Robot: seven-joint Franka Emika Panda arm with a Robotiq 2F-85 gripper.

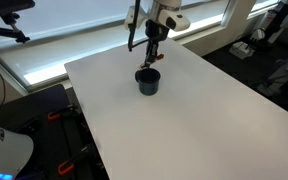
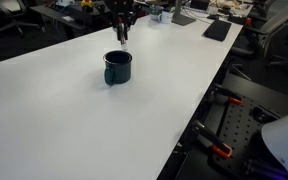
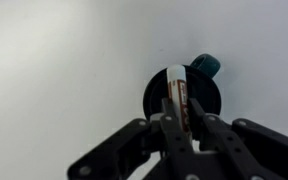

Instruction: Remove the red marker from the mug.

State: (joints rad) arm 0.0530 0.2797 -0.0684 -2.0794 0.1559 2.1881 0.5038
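The bare tabletop (image 1: 181,100) opposite the mug's handle is below and beside the gripper, so the gripper should next move sideways clear of the mug's rim, then lower and let go of the marker (image 1: 151,56).
The dark green mug (image 1: 148,82) stands upright on the white table (image 1: 204,120), toward its far side. It also shows in the other exterior view (image 2: 117,68) and, from above, in the wrist view (image 3: 210,98). My gripper (image 1: 152,42) (image 2: 122,24) (image 3: 182,122) hangs straight above the mug. It is shut on the red marker (image 1: 151,56) (image 2: 123,37) (image 3: 175,88), which it holds at a slant. The marker's lower end appears just above the mug's rim, clear of it.
The white table (image 2: 74,130) is large and bare around the mug. Windows and a dark stand lie beyond the far edge. Office desks, chairs and black equipment with red clamps (image 2: 224,150) stand off the table's sides.
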